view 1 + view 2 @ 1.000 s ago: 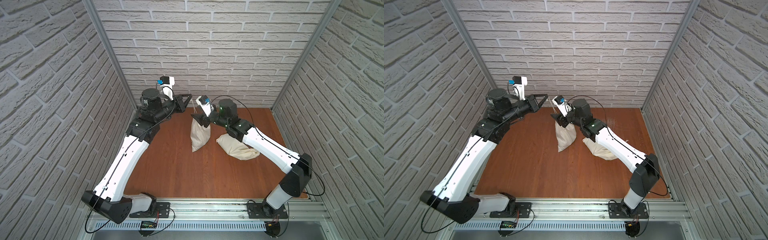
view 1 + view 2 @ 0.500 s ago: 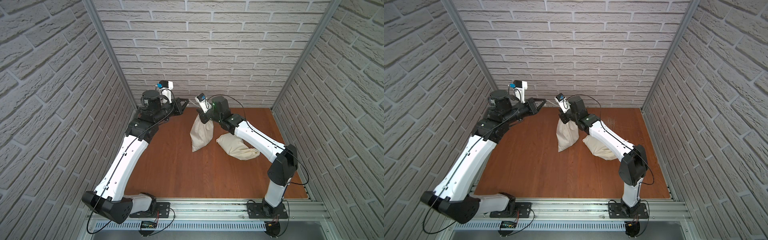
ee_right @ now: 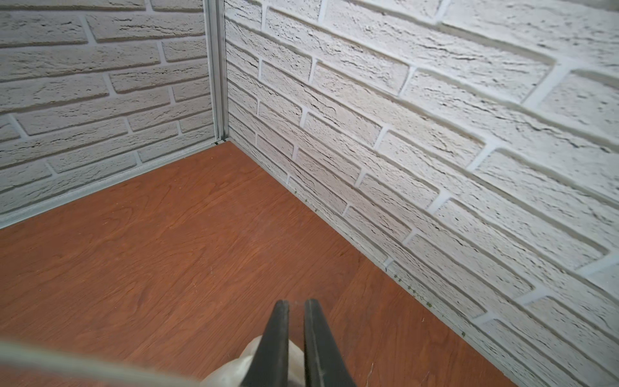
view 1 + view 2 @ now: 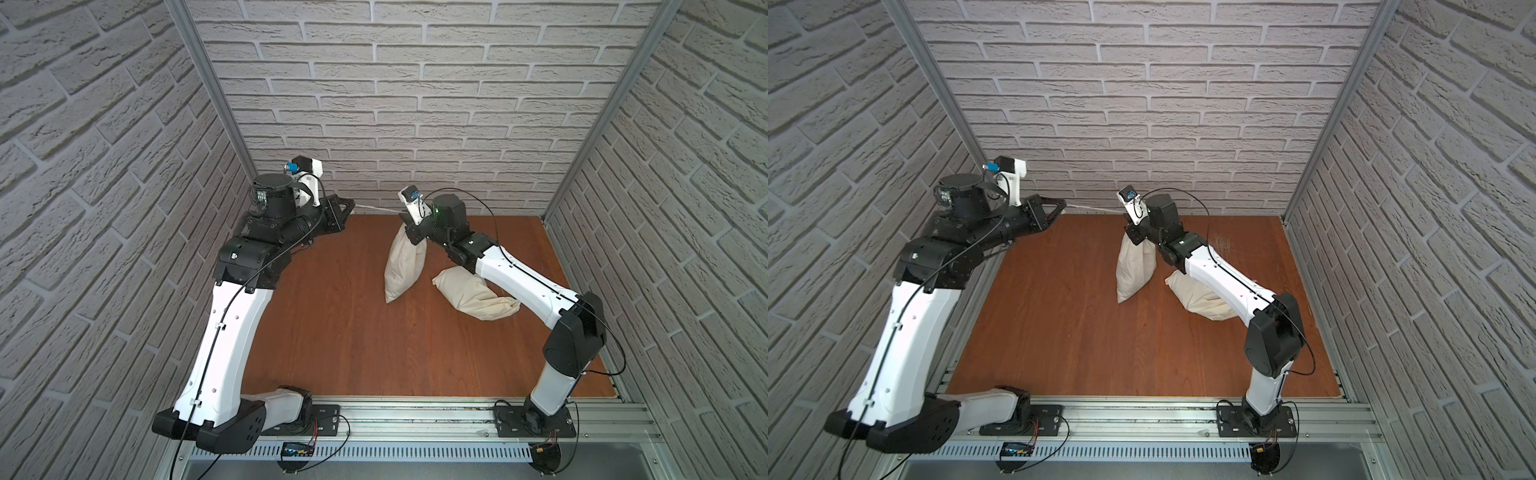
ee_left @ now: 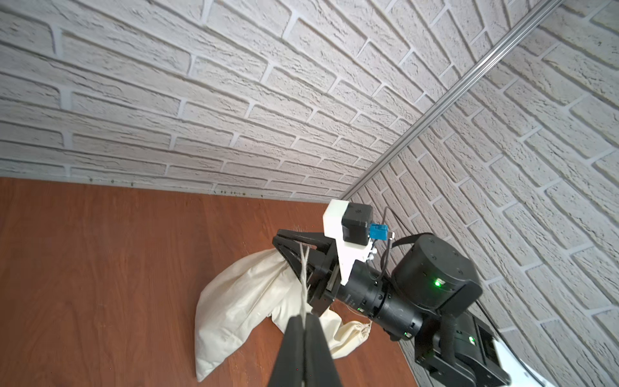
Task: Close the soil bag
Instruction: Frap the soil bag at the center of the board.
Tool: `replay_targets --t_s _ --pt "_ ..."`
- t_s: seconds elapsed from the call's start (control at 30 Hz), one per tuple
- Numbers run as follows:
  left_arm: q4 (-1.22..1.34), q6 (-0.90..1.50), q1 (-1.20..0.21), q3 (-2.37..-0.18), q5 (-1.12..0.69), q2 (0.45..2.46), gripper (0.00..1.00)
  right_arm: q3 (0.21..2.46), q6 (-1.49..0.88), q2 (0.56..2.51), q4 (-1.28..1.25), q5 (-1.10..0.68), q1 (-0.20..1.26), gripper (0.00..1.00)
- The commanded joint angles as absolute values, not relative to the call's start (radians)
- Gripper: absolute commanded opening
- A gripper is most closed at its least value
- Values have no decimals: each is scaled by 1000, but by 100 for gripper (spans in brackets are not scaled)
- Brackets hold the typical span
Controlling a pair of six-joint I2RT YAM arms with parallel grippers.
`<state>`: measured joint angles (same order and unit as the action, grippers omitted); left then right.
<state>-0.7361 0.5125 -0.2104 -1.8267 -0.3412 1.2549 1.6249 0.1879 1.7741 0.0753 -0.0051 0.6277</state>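
Observation:
I will move my left gripper down along the tight drawstring toward the bag's body (image 4: 405, 265) (image 5: 233, 302) and let go of the string, because the soil bag stands below with its neck bunched.
The soil bag (image 4: 402, 266) (image 4: 1135, 266), a cream cloth sack, stands upright on the wooden floor in both top views. My right gripper (image 4: 410, 235) (image 4: 1134, 232) is shut on its bunched neck. In the right wrist view the fingers (image 3: 280, 338) stand almost together with cloth (image 3: 234, 372) under them. The bag's white drawstring (image 4: 376, 208) (image 5: 304, 278) runs taut from the neck to my left gripper (image 4: 352, 203) (image 5: 304, 316), which is shut on it in the air left of the bag. The left wrist view shows the bag (image 5: 241, 301).
A second cream bag (image 4: 473, 297) (image 4: 1204, 301), tied shut, lies on the floor under my right forearm. Brick walls close in the back and both sides. An aluminium rail (image 4: 415, 415) runs along the front edge.
My right gripper has stayed at the bag's neck. My left gripper has drawn back to the left, and the drawstring has pulled taut.

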Motion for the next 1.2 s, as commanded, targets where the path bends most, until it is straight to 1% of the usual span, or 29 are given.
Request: replay_targets --t_s 0.0,0.13,0.27,0.4,0.43,0.5,0.6,0.7,0.8,0.9,0.97,1.03,1.1,1.17 --pt "-465 451 -147 -1995 -183 1073 0 1528 155 1848 429 374 380 15" --pt "-463 449 -144 -1950 -174 1084 0 1521 133 1808 430 296 380 17" --pt "-439 470 -143 -1841 -217 1090 0 1480 111 1773 389 205 414 11" --pt "-368 525 -151 -1685 -333 1104 0 1467 92 1749 344 81 449 8" --pt "-363 523 -165 -1651 -336 1111 0 1465 83 1739 324 52 455 8" --pt "-367 486 -230 -1564 -281 1123 0 1464 54 1710 274 -43 466 7" --pt "-352 440 -323 -1449 -187 1140 1 1466 19 1677 216 -130 479 6" --pt "-316 420 -399 -1353 -127 1186 9 1478 1 1657 202 -189 485 6" --pt "-281 391 -475 -1295 -98 1266 29 1453 -8 1620 186 -201 484 5" --pt "-223 353 -546 -1263 -106 1358 43 1440 -29 1591 178 -271 486 5" --pt "-192 314 -594 -1256 -93 1412 53 1444 -56 1580 174 -320 489 5" --pt "-157 299 -619 -1247 -93 1466 59 1449 -63 1570 176 -334 509 6" --pt "-82 316 -620 -1209 -101 1492 62 1457 -57 1559 194 -330 534 9" --pt "5 329 -617 -1165 -104 1503 63 1458 -53 1550 224 -332 549 14"
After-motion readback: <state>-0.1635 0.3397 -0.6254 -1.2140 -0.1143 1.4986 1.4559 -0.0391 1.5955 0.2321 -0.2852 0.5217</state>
